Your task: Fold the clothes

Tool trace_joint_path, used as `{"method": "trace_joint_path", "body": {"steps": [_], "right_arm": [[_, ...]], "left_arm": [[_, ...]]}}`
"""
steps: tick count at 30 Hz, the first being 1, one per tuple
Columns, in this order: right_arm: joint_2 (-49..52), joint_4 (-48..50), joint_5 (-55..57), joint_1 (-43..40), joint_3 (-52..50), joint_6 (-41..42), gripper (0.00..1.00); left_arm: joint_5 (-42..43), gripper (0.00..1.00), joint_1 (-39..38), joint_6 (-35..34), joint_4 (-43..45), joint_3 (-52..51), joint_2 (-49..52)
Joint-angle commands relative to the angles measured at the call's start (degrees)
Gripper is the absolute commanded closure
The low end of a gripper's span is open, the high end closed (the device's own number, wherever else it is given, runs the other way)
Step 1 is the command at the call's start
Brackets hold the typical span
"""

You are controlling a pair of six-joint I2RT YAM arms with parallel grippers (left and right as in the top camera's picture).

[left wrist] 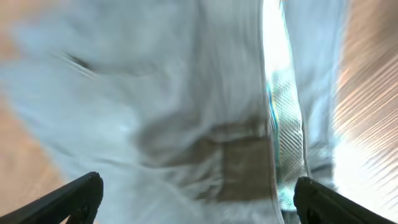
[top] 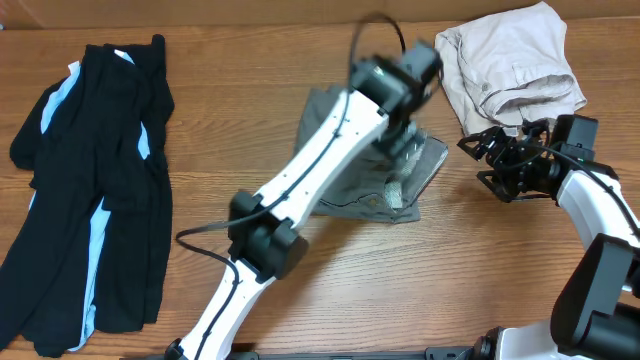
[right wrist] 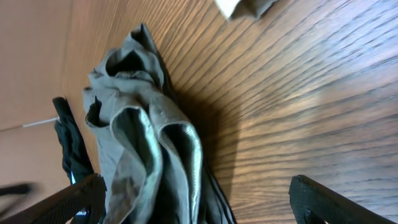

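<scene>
The shorts' pale-lined edge [top: 402, 181] lies left of my right gripper in the overhead view, so my gripper should next move from over bare wood across and down onto it.
The grey shorts [top: 400, 180] lie bunched at the table's middle. My left gripper [top: 405, 140], blurred, hangs right over them. In the left wrist view its fingers [left wrist: 78, 198] stand wide apart over blurred grey fabric [left wrist: 168, 106], gripping nothing. My right gripper [top: 478, 162] is open just right of the shorts, over bare wood. Its wrist view shows the grey shorts [right wrist: 146, 149] rumpled in folds near the left finger [right wrist: 81, 200]. The beige garment [top: 510, 65] lies crumpled at the back right. The black garment with light-blue stripes [top: 95, 190] is spread at the far left.
The left arm [top: 300, 190] crosses the wooden table [top: 330, 300] diagonally from the front edge to the middle. The right arm's base [top: 600, 290] stands at the front right. A corner of the beige garment [right wrist: 249, 6] shows at the top of the right wrist view.
</scene>
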Motion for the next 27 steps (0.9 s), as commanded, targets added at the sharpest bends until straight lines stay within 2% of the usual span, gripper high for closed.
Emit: {"method": "trace_joint_path", "body": {"steps": [1, 6, 14, 21, 23, 27], "right_arm": [[-0.04, 0.07, 0.44, 3.39, 1.64, -2.21, 0.03], [-0.02, 0.26, 11.06, 12.04, 1.64, -1.64, 0.01], [4.04, 4.13, 23.30, 24.61, 1.64, 2.51, 0.00], [10.16, 10.16, 29.86, 29.70, 1.64, 2.60, 0.00], [11.04, 11.15, 31.30, 30.40, 1.64, 2.58, 0.04], [12.22, 11.67, 33.90, 32.11, 1.64, 2.14, 0.26]], "left_arm": [[0.55, 0.00, 3.52, -1.55, -1.88, 15.74, -4.50], [0.52, 0.00, 9.64, -4.37, -2.75, 28.83, -8.92], [0.46, 0.00, 19.02, -4.50, -6.08, 28.65, -13.33], [0.42, 0.00, 22.95, -4.46, -7.61, 26.27, -13.29], [0.39, 0.00, 22.99, -4.46, -7.58, 25.62, -13.29], [0.26, 0.00, 22.97, -4.46, -7.39, 24.50, -13.29]]}}
